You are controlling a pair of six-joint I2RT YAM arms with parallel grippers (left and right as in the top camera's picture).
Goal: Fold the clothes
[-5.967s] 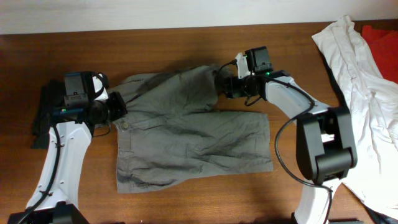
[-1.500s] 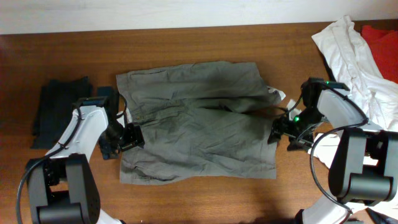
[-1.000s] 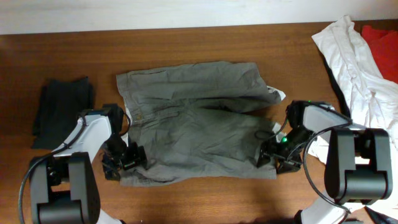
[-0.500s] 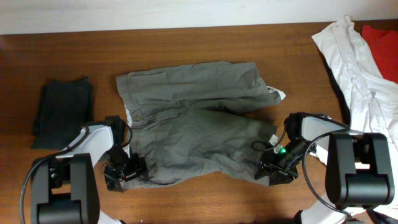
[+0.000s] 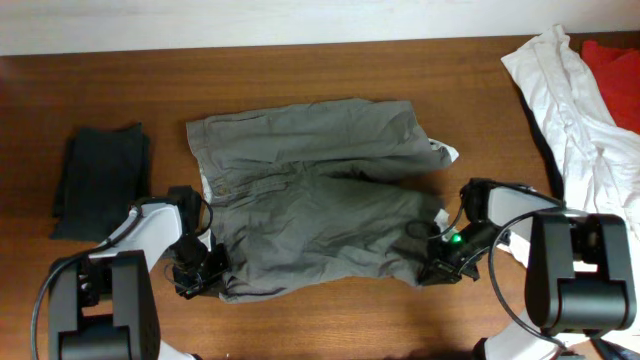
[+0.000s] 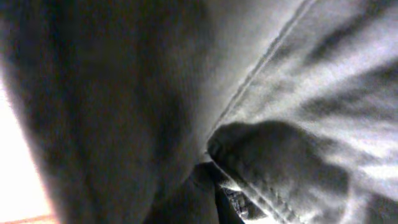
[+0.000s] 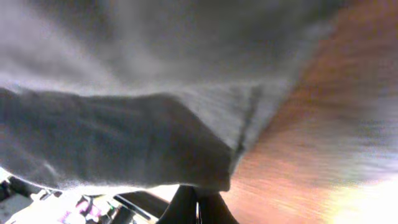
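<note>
The shorts (image 5: 310,200) lie spread out. My left gripper will lift, carry the shorts' pinched corner outward and let it go at the shorts' far corner nearest the dark garment (image 5: 203,138).
The clothes in hand are grey-olive shorts (image 5: 310,200), spread flat mid-table with a pale lining showing at the right edge. My left gripper (image 5: 200,278) is at their near left corner, shut on the fabric. In the left wrist view a seamed fold of the shorts (image 6: 280,93) fills the frame and bunches over the closed left gripper (image 6: 214,202). My right gripper (image 5: 432,272) pinches the near right corner. In the right wrist view the shorts' hem (image 7: 124,124) hangs from the closed right gripper (image 7: 198,208) above the wood.
A dark folded garment (image 5: 100,180) lies at the left. A crumpled white garment (image 5: 580,130) and a red cloth (image 5: 612,50) lie at the right edge. The brown wooden table (image 5: 300,70) shows behind the shorts.
Both grippers have slid to the shorts' near corners and closed on the fabric. The near hem has bunched slightly at both corners.
</note>
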